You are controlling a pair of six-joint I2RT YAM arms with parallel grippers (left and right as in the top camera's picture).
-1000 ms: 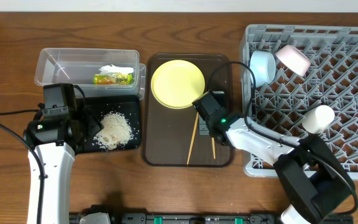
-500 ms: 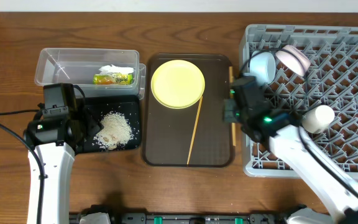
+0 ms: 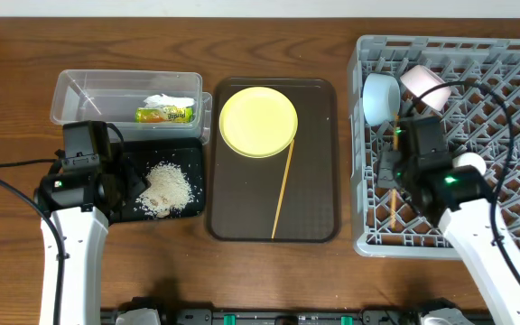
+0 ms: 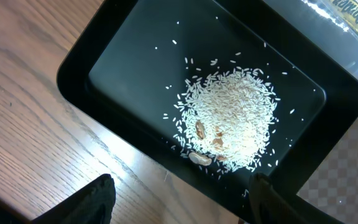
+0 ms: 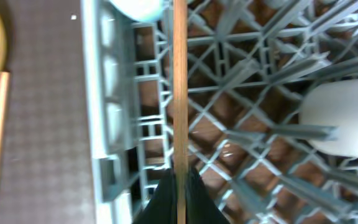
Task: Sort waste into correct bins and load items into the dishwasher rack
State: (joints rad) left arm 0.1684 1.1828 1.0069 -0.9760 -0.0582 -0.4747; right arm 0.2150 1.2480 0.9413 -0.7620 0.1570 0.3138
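The right gripper moves down toward the empty slots (image 3: 385,208) (image 5: 153,124) beside that side next and releases the chopstick, which already runs along the rack's side nearest the serving tray.
My right gripper (image 3: 392,171) is shut on one wooden chopstick (image 3: 394,203) and holds it over the left side of the grey dishwasher rack (image 3: 513,208). In the right wrist view the chopstick (image 5: 179,87) runs straight up from the shut jaws (image 5: 179,190) above the rack (image 5: 253,81). The other chopstick (image 3: 283,191) lies on the brown tray beside the yellow plate (image 3: 257,121). The rack holds a light blue bowl (image 3: 381,97), a white bowl (image 3: 425,86) and a pale cup (image 3: 468,164). My left gripper (image 4: 188,205) is open above the near edge of the black tray (image 4: 123,37), which holds the rice (image 4: 232,121). The wrapper (image 3: 165,111) lies in the clear tub (image 3: 88,95).
The brown serving tray (image 3: 314,194) sits between the black tray (image 3: 188,144) and the rack. The rack's left wall (image 5: 107,118) stands between the serving tray and the held chopstick. Cables run over the rack and past the left arm.
My right arm has lifted one chopstick from the brown tray and carried it right, over the rack's left wall. The left arm has not moved.
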